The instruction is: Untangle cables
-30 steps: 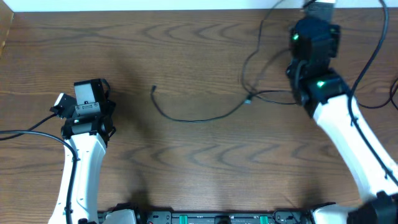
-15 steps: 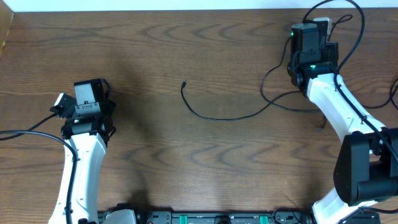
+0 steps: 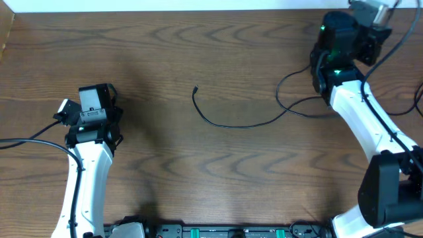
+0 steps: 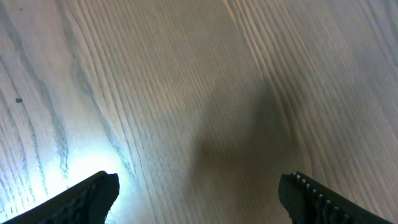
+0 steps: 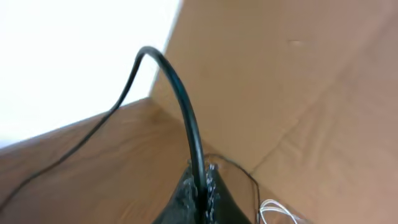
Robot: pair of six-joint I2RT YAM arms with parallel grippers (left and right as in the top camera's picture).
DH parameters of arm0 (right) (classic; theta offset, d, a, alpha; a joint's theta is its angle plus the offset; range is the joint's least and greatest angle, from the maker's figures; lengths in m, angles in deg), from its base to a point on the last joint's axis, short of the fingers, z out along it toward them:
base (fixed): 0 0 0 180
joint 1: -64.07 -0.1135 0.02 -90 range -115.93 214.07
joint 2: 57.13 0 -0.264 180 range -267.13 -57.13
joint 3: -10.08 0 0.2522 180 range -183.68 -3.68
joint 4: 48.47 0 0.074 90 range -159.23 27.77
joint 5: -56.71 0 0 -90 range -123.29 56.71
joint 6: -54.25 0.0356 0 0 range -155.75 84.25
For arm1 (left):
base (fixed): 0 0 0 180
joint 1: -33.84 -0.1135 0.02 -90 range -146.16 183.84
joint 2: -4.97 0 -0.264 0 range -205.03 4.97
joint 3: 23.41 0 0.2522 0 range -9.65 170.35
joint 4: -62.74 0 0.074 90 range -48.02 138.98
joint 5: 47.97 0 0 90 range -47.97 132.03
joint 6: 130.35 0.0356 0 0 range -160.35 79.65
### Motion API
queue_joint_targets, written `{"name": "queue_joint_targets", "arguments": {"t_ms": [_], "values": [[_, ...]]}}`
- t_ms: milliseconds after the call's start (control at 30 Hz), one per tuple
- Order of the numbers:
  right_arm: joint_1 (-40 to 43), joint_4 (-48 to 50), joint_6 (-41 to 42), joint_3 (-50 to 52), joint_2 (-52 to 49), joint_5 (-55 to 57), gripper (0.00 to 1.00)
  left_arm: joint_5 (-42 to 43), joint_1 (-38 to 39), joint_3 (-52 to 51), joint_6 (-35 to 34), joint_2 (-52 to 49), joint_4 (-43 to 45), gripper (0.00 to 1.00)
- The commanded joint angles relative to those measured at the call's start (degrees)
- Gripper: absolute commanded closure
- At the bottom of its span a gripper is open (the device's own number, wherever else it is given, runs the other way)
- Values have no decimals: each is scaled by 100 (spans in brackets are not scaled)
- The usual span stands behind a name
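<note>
I need to use my right gripper to first carry the held part of the black cable point(image 3: 228, 125) to the right in the overhead view, then down toward the wood, because the cable crosses itself near the middle of the table.
A thin black cable point(image 3: 228, 125) lies across the middle of the table, its small plug end point(image 3: 195, 88) free at centre. It curves right toward my right gripper point(image 3: 371, 11) at the far right corner. The right wrist view shows that gripper point(image 5: 200, 184) shut on the black cable point(image 5: 180, 93), which arches up out of the fingertips. A thin white cable loop point(image 5: 273, 210) and a thin black strand point(image 5: 249, 177) lie just beyond them. My left gripper point(image 4: 199, 194) hangs open over bare wood at the table's left, holding nothing, far from the cables.
My left arm point(image 3: 92, 112) stands at the left with its own thick wire trailing off the left edge. The table's back edge meets a white wall. A cardboard-coloured surface point(image 5: 298, 74) rises behind the right gripper. More dark wire shows at the right edge point(image 3: 419, 99).
The right gripper has swung up and right toward the far corner with the cable. The cable's free plug end slid right earlier, then stayed put. The left arm has not moved.
</note>
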Motion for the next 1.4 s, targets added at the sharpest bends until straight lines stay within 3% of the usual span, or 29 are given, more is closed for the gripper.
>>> {"name": "queue_joint_targets", "arguments": {"t_ms": [0, 167, 400, 667, 800, 967, 1067, 1200, 1367], "values": [[179, 678, -529, -94, 195, 562, 99, -35, -24, -2, -31, 33, -11, 13], [188, 1906, -1513, -94, 195, 380, 99, -35, -24, -2, -31, 33, -11, 13], [678, 1716, -1469, -92, 170, 81, 99, -35, -24, -2, -31, 33, -11, 13], [1421, -542, 289, -92, 170, -533, 99, -35, -24, -2, -31, 33, -11, 13], [1572, -1620, 1432, -92, 170, -1753, 99, -35, -24, -2, -31, 31, -9, 13], [1488, -1685, 2004, -92, 173, -3294, 99, -35, -24, -2, -31, 33, -11, 13], [1515, -1519, 3071, -92, 170, -4164, 99, -35, -24, -2, -31, 33, -11, 13], [1606, -1215, 3724, -92, 146, -4559, 99, -35, -24, -2, -31, 33, -11, 13], [1869, -1099, 3729, -92, -195, -4533, 99, -35, -24, -2, -31, 33, -11, 13]]}}
